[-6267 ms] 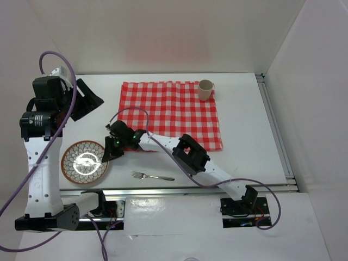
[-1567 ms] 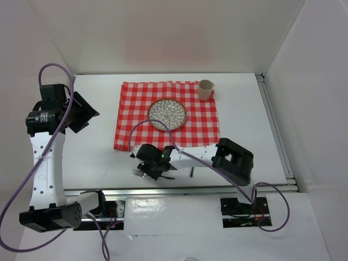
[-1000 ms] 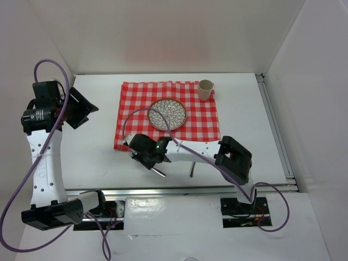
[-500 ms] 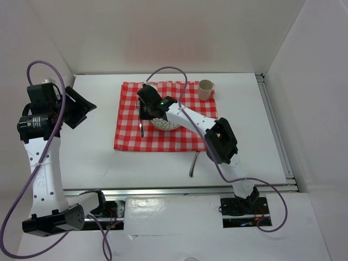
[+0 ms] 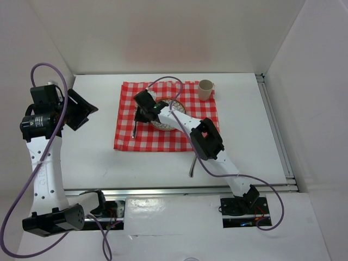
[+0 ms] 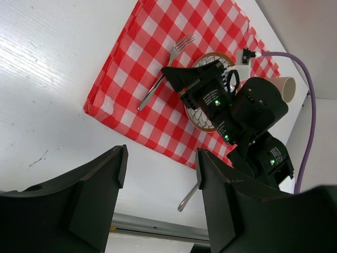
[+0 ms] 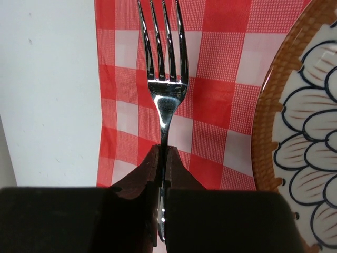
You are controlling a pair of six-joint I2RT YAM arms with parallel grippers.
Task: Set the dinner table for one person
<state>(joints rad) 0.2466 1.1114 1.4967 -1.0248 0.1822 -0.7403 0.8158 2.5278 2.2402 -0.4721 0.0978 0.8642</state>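
Observation:
The right gripper comes down to the checked cloth beside the patterned plate (image 5: 162, 124) next and releases the fork's neck, as the fork's teeth already point to the far side.
My right gripper (image 5: 140, 113) is shut on the neck of a silver fork (image 7: 162, 79), also seen in the top view (image 5: 134, 128). The fork is over the red-and-white checked cloth (image 5: 206, 117), just left of the patterned plate (image 5: 162, 124), with its tines pointing to the far side. I cannot tell whether it touches the cloth. The plate (image 7: 300, 153) sits mid-cloth. A beige cup (image 5: 205, 89) stands at the cloth's far right corner. My left gripper (image 6: 158, 200) is open and empty, raised over the left side of the white dinner table (image 5: 92, 152).
A second silver utensil (image 5: 194, 166) lies on the bare table in front of the cloth, also in the left wrist view (image 6: 188, 196). White walls enclose the table on the left, back and right. A metal rail (image 5: 277, 130) runs along the right edge.
The plate went from the front left of the table onto the cloth. My right gripper took the fork from the front edge and carried it beside the plate, then shifted slightly left.

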